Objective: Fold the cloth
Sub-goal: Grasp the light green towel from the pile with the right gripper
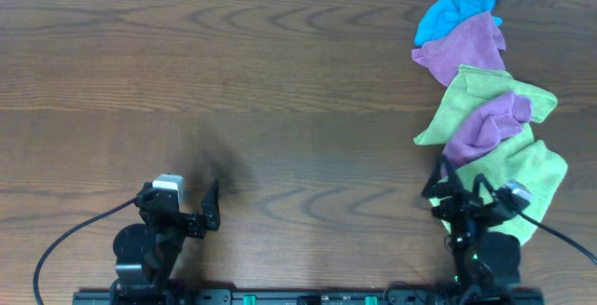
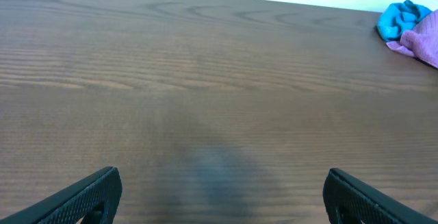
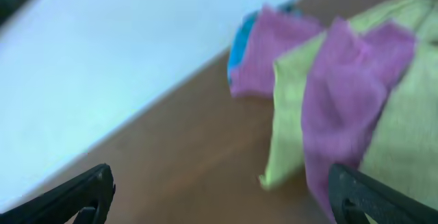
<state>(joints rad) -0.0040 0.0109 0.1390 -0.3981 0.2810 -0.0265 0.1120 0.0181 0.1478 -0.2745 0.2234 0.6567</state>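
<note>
I need to move my right gripper over the near lime-green cloth beside the purple one and then lower it, because that cloth is below my gripper, to its right in the overhead view.
Two lime-green cloths lie in a pile at the right. One [image 1: 485,95] is further back and one [image 1: 532,174] is nearer. No white tag shows, so I cannot tell which is the task's cloth. A purple cloth [image 1: 490,123] lies crumpled across both. My right gripper [image 1: 457,191] is open and empty at the near lime-green cloth's left edge. In the blurred right wrist view its fingers [image 3: 219,203] frame bare table, with a lime-green corner [image 3: 287,107] and the purple cloth [image 3: 342,101] ahead. My left gripper [image 1: 187,214] is open and empty over bare wood [image 2: 222,203] at the near left.
A second purple cloth [image 1: 466,48] and a blue cloth [image 1: 457,11] lie at the far end of the pile by the table's back edge. Both also show at the far right of the left wrist view [image 2: 404,20]. The wooden table [image 1: 280,90] stretches left of the pile.
</note>
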